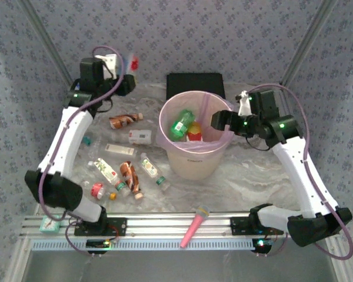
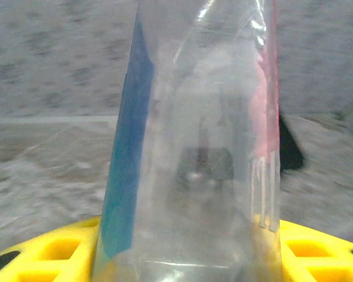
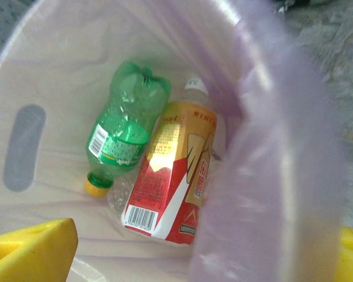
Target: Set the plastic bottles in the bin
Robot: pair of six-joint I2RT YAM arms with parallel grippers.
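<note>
Other bottles are already inside the bin. My left gripper should next take the clear bottle to the bin's opening (image 1: 194, 120) and lower it in.
My left gripper (image 1: 127, 75) is raised at the back left, shut on a clear plastic bottle (image 2: 194, 147) with a blue and red label. The yellow fingers (image 2: 53, 252) press the bottle's sides. The bin (image 1: 191, 158), cream with a pink bag, stands mid-table. My right gripper (image 1: 219, 120) hangs open over its right rim, nothing between its fingers (image 3: 32, 249). Inside the bin (image 3: 59, 70) lie a green bottle (image 3: 126, 126) and a red-and-gold labelled bottle (image 3: 176, 170). Several bottles lie left of the bin, among them a brown one (image 1: 125, 120) and a white one (image 1: 140, 137).
A flat black box (image 1: 195, 84) sits behind the bin. A pink microphone-shaped stick (image 1: 194, 226) lies at the front rail, and a small teal clock (image 1: 49, 224) at the front left. More bottles (image 1: 130, 178) are scattered beside the left arm's base.
</note>
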